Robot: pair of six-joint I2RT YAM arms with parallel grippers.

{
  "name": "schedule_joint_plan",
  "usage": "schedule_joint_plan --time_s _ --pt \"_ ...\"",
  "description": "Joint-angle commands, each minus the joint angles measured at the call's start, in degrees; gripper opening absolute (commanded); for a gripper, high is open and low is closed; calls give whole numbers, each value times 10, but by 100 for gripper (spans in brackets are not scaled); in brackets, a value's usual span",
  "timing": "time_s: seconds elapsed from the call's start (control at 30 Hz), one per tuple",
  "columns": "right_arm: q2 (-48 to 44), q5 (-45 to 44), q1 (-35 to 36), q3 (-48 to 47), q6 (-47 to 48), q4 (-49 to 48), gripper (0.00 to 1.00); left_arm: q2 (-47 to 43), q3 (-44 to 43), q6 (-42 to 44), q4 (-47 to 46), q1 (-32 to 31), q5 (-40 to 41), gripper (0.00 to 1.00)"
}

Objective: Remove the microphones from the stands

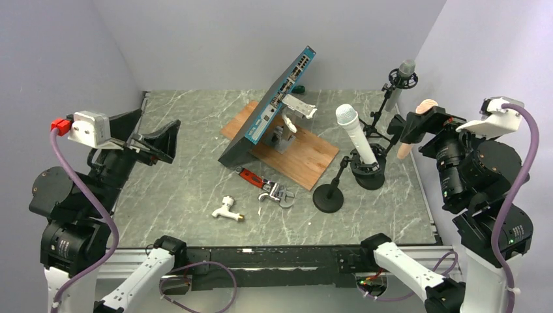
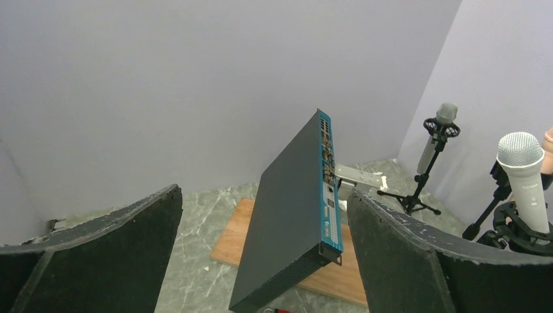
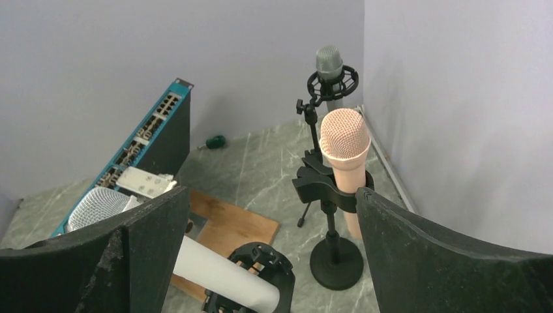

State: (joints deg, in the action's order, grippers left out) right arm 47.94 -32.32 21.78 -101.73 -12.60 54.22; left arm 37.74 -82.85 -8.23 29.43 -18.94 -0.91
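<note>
My right gripper is above the white microphone's handle (image 1: 358, 139) (image 3: 207, 270) and to its right in the top view, so it should come down and to the left around it. The microphone leans bare above its black mount.
Three microphones stand on the right. A white microphone (image 1: 355, 134) leans in a black shock-mount stand (image 1: 368, 171); it also shows in the right wrist view (image 3: 215, 270). A peach microphone (image 3: 344, 140) sits upright in a black clip (image 3: 326, 190) on a round-base stand (image 3: 336, 264). A grey microphone (image 1: 405, 68) is on a tripod at the back. My right gripper (image 3: 274, 191) is open and empty; the peach microphone (image 1: 425, 105) stands just beyond its fingertips, close to the right finger. My left gripper (image 1: 153, 134) is open and empty, raised at the far left.
A blue-faced network switch (image 1: 270, 107) leans tilted over a wooden board (image 1: 306, 153). A red-handled wrench (image 1: 267, 188) and a white tap (image 1: 226, 208) lie in front. A round stand base (image 1: 327, 197) is near the white microphone. Walls close the left, back and right.
</note>
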Motion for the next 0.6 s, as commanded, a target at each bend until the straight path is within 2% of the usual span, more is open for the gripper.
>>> schedule_joint_plan --time_s 0.0,0.23,0.4,0.57 --pt "-10 24 -3 17 2 19 100 9 5 -1 -10 3 -30 99" --pt "-84 177 -3 85 51 -35 100 14 24 -8 -16 3 -38 99" --pt "-73 247 -4 87 79 -11 100 18 36 -22 -22 3 -53 99" --pt "-51 354 -3 92 120 22 100 23 38 -26 -21 3 -78 99"
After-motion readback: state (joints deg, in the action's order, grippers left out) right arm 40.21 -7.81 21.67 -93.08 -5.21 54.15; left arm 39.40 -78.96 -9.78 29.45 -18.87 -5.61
